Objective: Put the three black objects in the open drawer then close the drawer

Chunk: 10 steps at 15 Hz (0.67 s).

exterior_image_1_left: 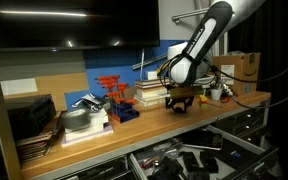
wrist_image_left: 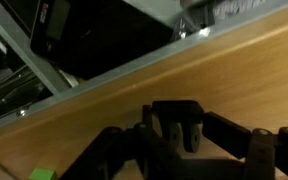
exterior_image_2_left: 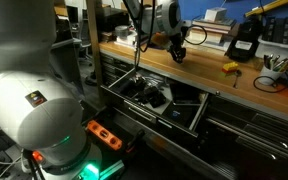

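I will next move back past the edge of the bench and down to release the object in the near part of the open drawer, since that lies below and back of my gripper.
My gripper [exterior_image_1_left: 182, 100] hangs just above the wooden bench top [exterior_image_1_left: 154, 125], shut on a small chunky black object [wrist_image_left: 176, 110] that shows dark between the two fingers in the wrist view. In an exterior view the gripper [exterior_image_2_left: 177, 51] is over the bench's front part, behind the open drawer [exterior_image_2_left: 134, 108]. The drawer [exterior_image_1_left: 246, 142] is a wide, shallow metal one that stands pulled out below the bench edge, with dark items [exterior_image_2_left: 149, 93] lying in it. Its pale rim [wrist_image_left: 94, 82] crosses the wrist view above the gripper [wrist_image_left: 174, 132].
A red-orange rack [exterior_image_1_left: 112, 94], a stack of books [exterior_image_1_left: 150, 96] and a cardboard box [exterior_image_1_left: 247, 66] stand along the back of the bench. A black device [exterior_image_2_left: 243, 44], a yellow piece [exterior_image_2_left: 230, 67] and cables [exterior_image_2_left: 270, 80] lie further along it.
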Available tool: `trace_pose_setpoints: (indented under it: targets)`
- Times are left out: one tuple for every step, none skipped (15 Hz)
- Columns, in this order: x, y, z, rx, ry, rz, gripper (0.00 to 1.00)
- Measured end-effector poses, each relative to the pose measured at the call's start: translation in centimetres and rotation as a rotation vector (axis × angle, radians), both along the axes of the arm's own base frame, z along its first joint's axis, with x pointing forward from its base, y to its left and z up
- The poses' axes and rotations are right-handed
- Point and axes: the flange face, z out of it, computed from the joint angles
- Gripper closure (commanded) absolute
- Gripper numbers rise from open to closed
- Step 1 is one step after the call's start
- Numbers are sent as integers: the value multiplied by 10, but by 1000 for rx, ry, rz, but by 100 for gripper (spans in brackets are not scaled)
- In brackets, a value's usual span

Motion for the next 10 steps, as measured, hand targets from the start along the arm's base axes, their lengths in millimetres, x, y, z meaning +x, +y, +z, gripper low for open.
trace_pose_setpoints:
  targets:
    - [-15,3,-3,37,34,31,71]
    - [-31,7,-7,74,66,61,71]
    - [-45,11,-11,111,95,87,71]
    - [-59,13,-16,143,123,110,71]
    - [-72,15,-21,170,149,133,71]
    - [-84,17,-26,192,174,153,71]
    - [-95,20,-31,206,198,170,71]
    - [-106,21,-36,213,223,183,71]
    - [-115,21,-40,213,241,186,71]
    - [-124,20,-45,209,256,185,71]
